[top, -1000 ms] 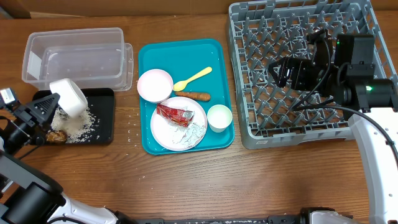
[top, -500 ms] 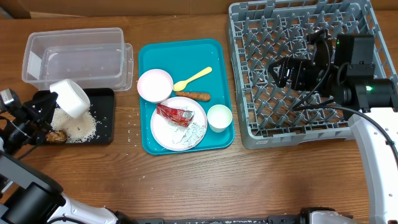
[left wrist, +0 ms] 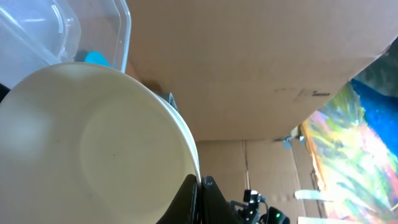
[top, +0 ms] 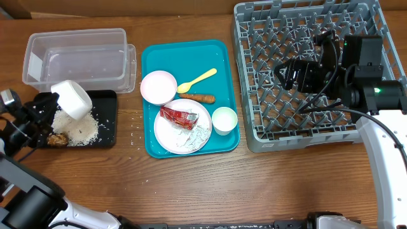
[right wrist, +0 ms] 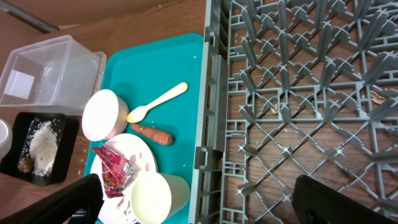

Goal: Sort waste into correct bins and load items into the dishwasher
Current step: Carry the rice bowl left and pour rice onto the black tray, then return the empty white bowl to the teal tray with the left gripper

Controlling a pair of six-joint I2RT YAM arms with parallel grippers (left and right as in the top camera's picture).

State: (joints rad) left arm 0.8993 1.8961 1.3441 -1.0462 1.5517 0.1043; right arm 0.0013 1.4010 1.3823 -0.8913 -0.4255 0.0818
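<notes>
The teal tray's bare far end (top: pixel 172 57) lies to my left gripper's right in the overhead view, so it should move outward over that end and release the bowl.
My left gripper (top: pixel 43 108) is shut on the rim of a white bowl (top: pixel 71 100) and holds it tilted over the black tray (top: pixel 105 121). Loose rice (top: pixel 79 129) and a brown lump (top: pixel 58 138) lie in that tray. In the left wrist view the bowl (left wrist: pixel 93 143) fills the lower left of the frame, with my fingers (left wrist: pixel 200 186) pinching its edge. My right gripper (top: pixel 284 74) is open and empty above the grey dish rack (top: pixel 318 127). On the teal tray (top: pixel 191 54) are a second bowl (top: pixel 158 87), a yellow spoon (top: pixel 197 79), a carrot stick (top: pixel 198 98), a cup (top: pixel 224 119) and a plate (top: pixel 166 130) with a red wrapper (top: pixel 178 116) and crumpled foil (top: pixel 200 135).
The clear tub (top: pixel 76 60) stands behind the black tray, with nothing in it. The right wrist view shows the rack (right wrist: pixel 298 93), the cup (right wrist: pixel 152 196), the wrapper (right wrist: pixel 112 171), the spoon (right wrist: pixel 155 102) and the tub (right wrist: pixel 50 78). Bare wood runs along the front.
My left gripper has hardly moved, with the tilted bowl still over the black tray. The right arm has not moved.
</notes>
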